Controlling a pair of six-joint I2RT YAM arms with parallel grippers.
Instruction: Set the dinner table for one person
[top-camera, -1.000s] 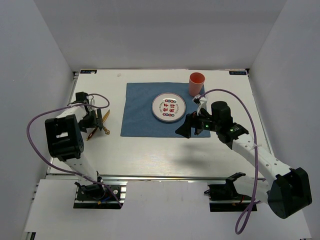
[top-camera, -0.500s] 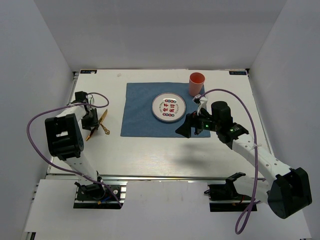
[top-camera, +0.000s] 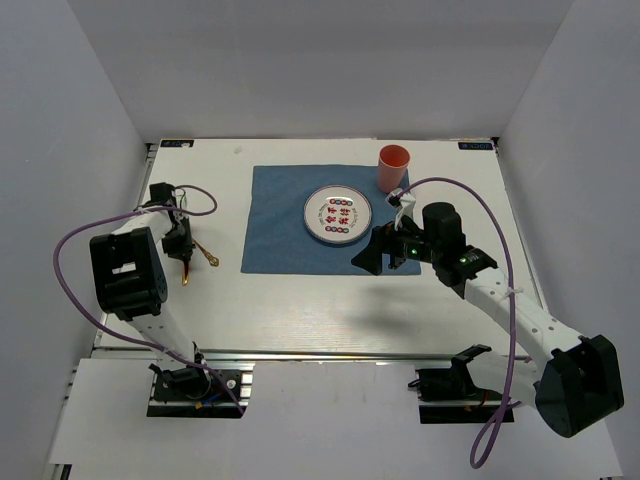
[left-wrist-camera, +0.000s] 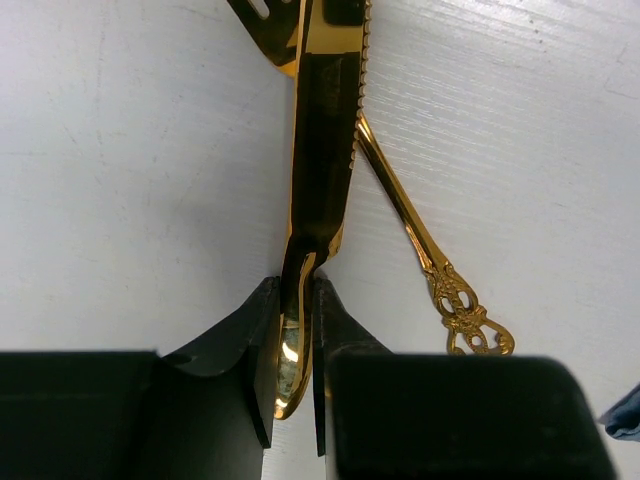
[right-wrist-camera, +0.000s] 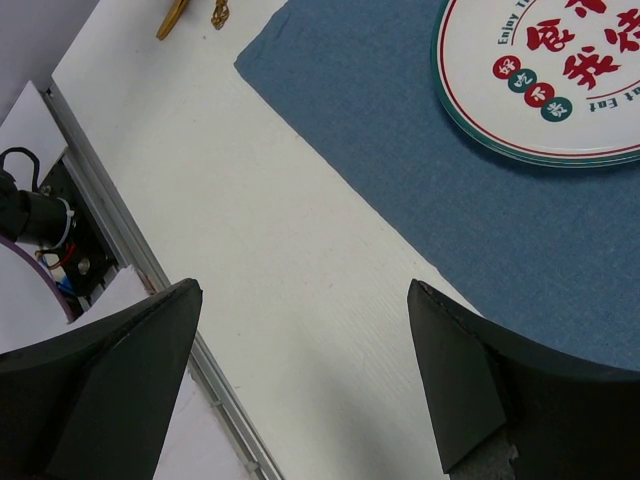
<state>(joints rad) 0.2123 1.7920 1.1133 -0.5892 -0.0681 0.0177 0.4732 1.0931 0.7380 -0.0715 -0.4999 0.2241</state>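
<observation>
My left gripper should lift the knife past the plate next and lower it onto the cloth's cup-side strip (top-camera: 383, 211), which is to the gripper's right in the top view.
The white dinner table (top-camera: 300, 305) carries a blue cloth (top-camera: 275, 215) with a round printed plate (top-camera: 337, 215) and a red cup (top-camera: 393, 167) at its far right corner. At the table's left, my left gripper (top-camera: 183, 256) points down over gold cutlery. In the left wrist view its jaws (left-wrist-camera: 297, 295) are shut on the handle of a gold knife (left-wrist-camera: 325, 130). A second gold piece with an ornate handle (left-wrist-camera: 445, 285) lies beside it, crossing under the blade. My right gripper (top-camera: 368, 258) hangs open over the cloth's near edge, its fingers (right-wrist-camera: 470, 380) holding nothing.
White walls close in the table on three sides. A metal rail (top-camera: 330, 352) runs along the near edge, seen also as the rail (right-wrist-camera: 130, 250) in the right wrist view. The plate's rim (right-wrist-camera: 480, 140) and cloth (right-wrist-camera: 400, 170) lie just ahead of the right fingers.
The left jaws have closed from wide open onto the knife handle. The knife has swung from a diagonal lie to point toward the near edge. The right arm has not moved.
</observation>
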